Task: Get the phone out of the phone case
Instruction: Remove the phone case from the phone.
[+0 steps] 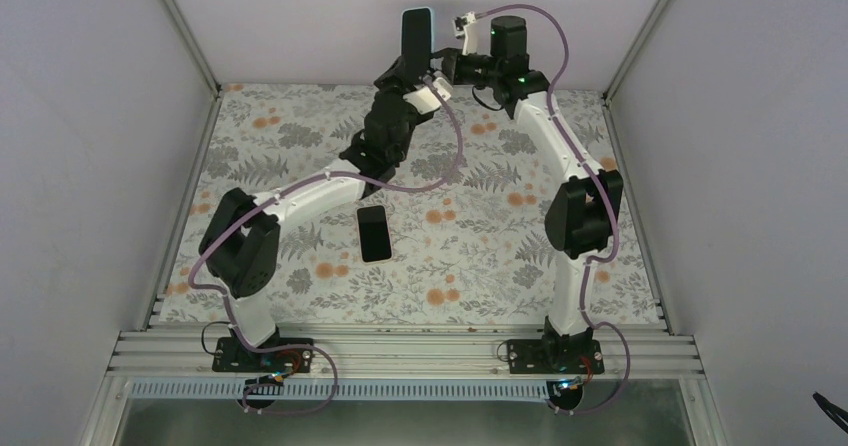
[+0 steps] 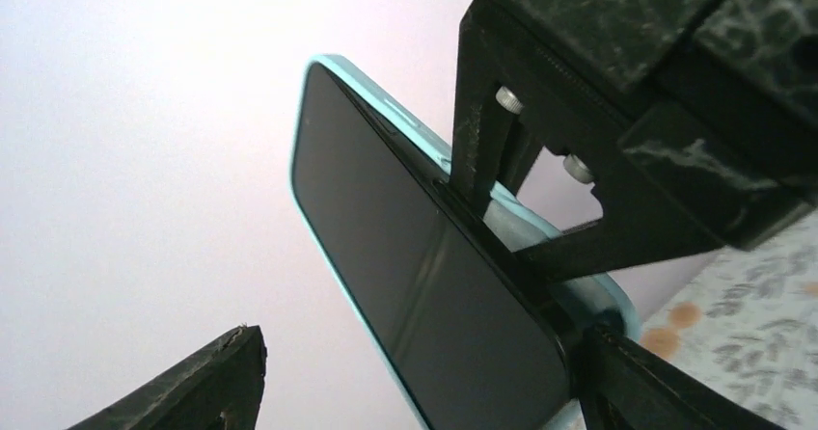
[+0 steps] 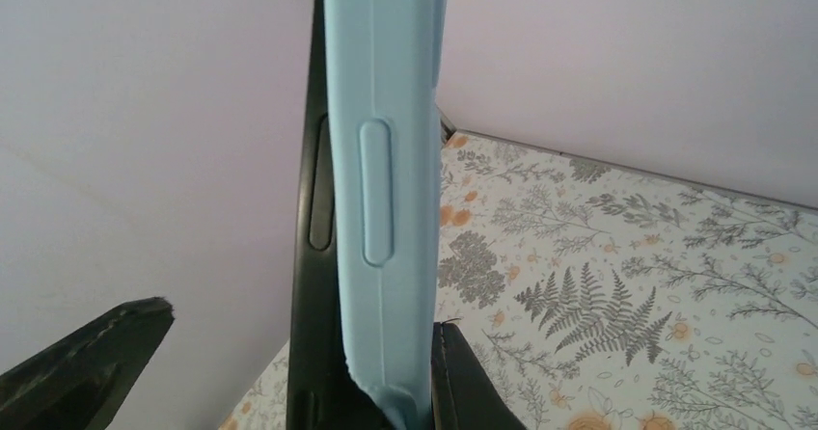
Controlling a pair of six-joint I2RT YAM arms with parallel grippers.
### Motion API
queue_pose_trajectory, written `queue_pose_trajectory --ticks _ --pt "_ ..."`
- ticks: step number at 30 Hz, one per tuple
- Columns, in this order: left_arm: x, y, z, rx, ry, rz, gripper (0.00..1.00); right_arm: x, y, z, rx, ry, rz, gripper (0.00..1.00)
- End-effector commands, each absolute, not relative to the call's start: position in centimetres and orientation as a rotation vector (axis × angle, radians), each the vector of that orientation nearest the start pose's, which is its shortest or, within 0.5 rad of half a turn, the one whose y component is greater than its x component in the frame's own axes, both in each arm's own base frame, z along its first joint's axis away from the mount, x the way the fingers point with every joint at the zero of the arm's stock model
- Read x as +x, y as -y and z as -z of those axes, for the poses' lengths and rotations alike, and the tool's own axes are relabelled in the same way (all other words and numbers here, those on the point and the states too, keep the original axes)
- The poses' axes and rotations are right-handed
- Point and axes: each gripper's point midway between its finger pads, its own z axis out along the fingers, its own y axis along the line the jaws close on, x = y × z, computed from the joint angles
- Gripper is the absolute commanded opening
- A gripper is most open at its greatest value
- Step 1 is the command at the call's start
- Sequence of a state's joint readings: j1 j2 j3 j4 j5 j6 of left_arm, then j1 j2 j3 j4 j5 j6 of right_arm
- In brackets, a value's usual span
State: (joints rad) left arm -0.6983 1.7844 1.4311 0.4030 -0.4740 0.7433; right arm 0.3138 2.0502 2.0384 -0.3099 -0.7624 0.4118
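Note:
I will pull the case off with my right gripper next, bring it back and down and let go of it, because bare table clear of the second phone [image 1: 484,194] is below and back.
Both arms hold a dark phone [image 1: 415,34] upright, high at the back. It sits in a light blue case [image 3: 386,83]. In the right wrist view the case's lower edge has come off the black phone [image 3: 311,285]. My right gripper [image 3: 309,314] pinches the case's edge. One finger [image 3: 473,382] lies on the case's back and the other [image 3: 87,362] is shut against it, with the case's edge pinched between them. My left gripper [image 2: 424,338] is under the phone [image 2: 405,256]. One finger [image 2: 666,391] touches its lower end and the other [image 2: 203,377] stands apart. The right gripper's fingers [image 2: 482,141] pinch the case's edge.
A second dark phone [image 1: 374,233] lies flat on the fern-patterned table [image 1: 480,256], in front of the left arm's forearm [image 1: 310,191]. Grey walls close in the left, right and back sides. The right arm [image 1: 585,206] stands on the right.

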Motion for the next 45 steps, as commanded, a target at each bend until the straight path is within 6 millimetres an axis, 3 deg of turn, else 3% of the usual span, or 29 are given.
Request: queue_pose_trajectory --ticks 1,9,19,26,30,34,36,39,41,45 --pt "47.6 24.4 -40.3 0.372 -1.234 -0.645 0.76 46.9 -30.1 -36.9 -0.589 -1.871 -1.363 0.03" --pt "47.4 23.4 -40.1 0.264 -1.104 -0.796 0.58 43.5 -30.0 -37.5 -0.693 -1.862 -1.441 0.03" --pt "47.2 24.1 -39.3 0.260 -1.077 -0.824 0.22 41.0 -29.7 -37.8 -0.750 -1.846 -1.491 0.03" --pt "45.2 25.8 -40.5 0.285 -1.020 -0.804 0.06 42.6 -28.6 -35.9 -0.644 -1.912 -1.425 0.03" --pt "43.8 26.4 -41.2 0.296 -0.999 -0.782 0.02 44.8 -27.6 -34.9 -0.559 -1.966 -1.254 0.03" --pt "42.4 27.0 -42.2 0.327 -1.000 -0.745 0.02 48.1 -24.9 -33.2 -0.473 -2.057 -0.912 0.03" --pt "42.0 27.3 -42.0 0.381 -1.034 -0.716 0.02 50.1 -22.1 -31.6 -0.426 -2.112 -0.670 0.03" --pt "42.3 27.8 -41.2 0.525 -1.110 -0.719 0.02 51.4 -17.5 -29.7 -0.357 -2.159 -0.395 0.03" --pt "42.0 27.1 -40.5 0.577 -1.132 -0.781 0.02 51.6 -14.8 -29.0 -0.328 -2.170 -0.300 0.03" --pt "40.1 25.6 -38.0 0.733 -1.128 -0.858 0.02 51.1 -12.2 -26.4 -0.354 -2.264 -0.250 0.03"
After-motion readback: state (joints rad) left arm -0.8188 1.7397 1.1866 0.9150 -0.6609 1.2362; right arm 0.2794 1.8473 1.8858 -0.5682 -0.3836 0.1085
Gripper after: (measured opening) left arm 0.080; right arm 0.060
